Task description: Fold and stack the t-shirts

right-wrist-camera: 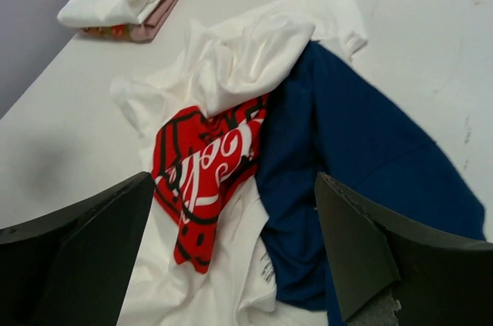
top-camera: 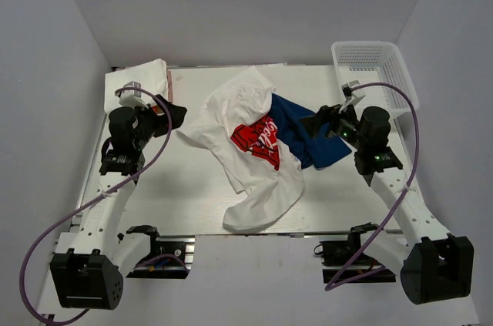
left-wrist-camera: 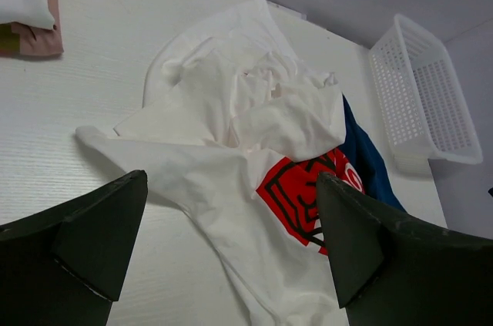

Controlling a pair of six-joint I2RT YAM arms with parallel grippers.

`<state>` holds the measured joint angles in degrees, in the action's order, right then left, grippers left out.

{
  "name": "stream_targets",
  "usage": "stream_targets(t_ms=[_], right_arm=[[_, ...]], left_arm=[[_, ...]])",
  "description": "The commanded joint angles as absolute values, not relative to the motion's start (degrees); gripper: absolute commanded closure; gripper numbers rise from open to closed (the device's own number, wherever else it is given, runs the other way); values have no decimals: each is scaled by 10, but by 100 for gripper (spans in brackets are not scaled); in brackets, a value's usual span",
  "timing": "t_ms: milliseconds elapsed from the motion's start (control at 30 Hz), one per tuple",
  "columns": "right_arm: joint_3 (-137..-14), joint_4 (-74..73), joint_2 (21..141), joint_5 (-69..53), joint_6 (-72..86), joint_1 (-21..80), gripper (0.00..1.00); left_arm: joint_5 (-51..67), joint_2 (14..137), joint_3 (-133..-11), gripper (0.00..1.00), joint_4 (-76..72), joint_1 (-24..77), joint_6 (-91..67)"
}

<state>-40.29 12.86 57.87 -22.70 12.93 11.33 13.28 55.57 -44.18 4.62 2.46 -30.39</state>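
I will swing my right gripper from above the blue t-shirt down to the white t-shirt's red print next, because the white one partly covers the blue one.
A crumpled white t-shirt with a red print lies heaped in the middle of the table. Partly under its right side lies a royal blue t-shirt. My left gripper hovers open at the heap's left edge, holding nothing. Its wrist view looks over the white t-shirt and the red print between its fingers. My right gripper hangs open over the blue t-shirt, also holding nothing, with the red print below it to the left.
A folded stack of white and pink cloth sits at the back left corner. A white lattice basket stands at the back right, just behind the right arm. Grey walls close in the table on three sides.
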Motion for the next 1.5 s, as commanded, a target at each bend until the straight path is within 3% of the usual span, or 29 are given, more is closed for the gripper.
stream_targets(t_ms=[0,300,500,567,967,1100,1300,1333,1400,1433,1467], right_arm=[[-441,106,573,-294,162,114,10],[-409,173,586,-350,191,111,10],[-494,78,705,-343,142,162,10],[-506,76,743,-321,136,197,10],[-694,-102,1015,96,69,427,10],[-719,-96,1083,148,36,473,10],[-722,-45,1116,128,20,523,10],[-724,-41,1125,134,25,527,13],[-736,-40,1140,177,39,537,46],[-737,-40,1140,184,41,537,46],[-741,-34,1140,207,47,538,58]], left_arm=[[136,530,-443,0,67,25,-319],[171,483,-404,0,25,25,-319],[206,494,-404,0,26,25,-324],[219,500,-404,0,21,25,-317],[172,500,-397,0,54,25,-307],[117,519,-402,0,87,25,-319],[99,548,-409,3,100,25,-319],[92,548,-409,3,106,25,-319],[81,548,-409,5,112,25,-324],[81,548,-409,5,112,25,-324],[75,548,-409,5,112,25,-324]])
